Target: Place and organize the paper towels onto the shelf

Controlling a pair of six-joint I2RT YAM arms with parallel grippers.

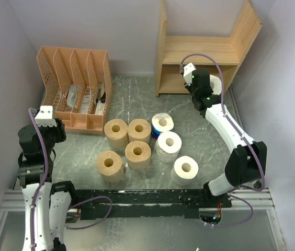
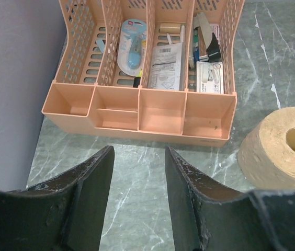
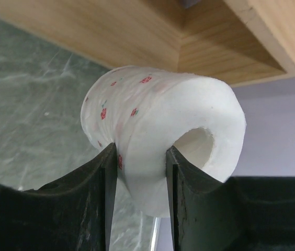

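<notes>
The roll is still held crooked in front of the lower level. My right gripper should turn it and slide it outward into that level, next to the shelf's side panel (image 3: 210, 60), then open.
My right gripper (image 1: 210, 90) is shut on a white paper towel roll (image 1: 218, 83) with small red flowers. It holds the roll at the right end of the shelf's (image 1: 200, 57) lower tier. In the right wrist view the gripper (image 3: 141, 157) pinches the roll's (image 3: 158, 104) wall, one finger outside and one in the core, under the wooden shelf (image 3: 137, 31). Four tan rolls (image 1: 116, 130) and three white rolls (image 1: 169, 144), one with blue marking (image 1: 162, 123), stand mid-table. My left gripper (image 1: 57, 128) is open and empty; in its wrist view (image 2: 139, 157) a tan roll (image 2: 278, 149) lies to the right.
An orange-pink file organizer (image 1: 77, 86) with stationery stands at the back left, straight ahead of my left gripper (image 2: 142, 115). Walls close in on the left, back and right. The black arm rail (image 1: 147, 201) runs along the near edge.
</notes>
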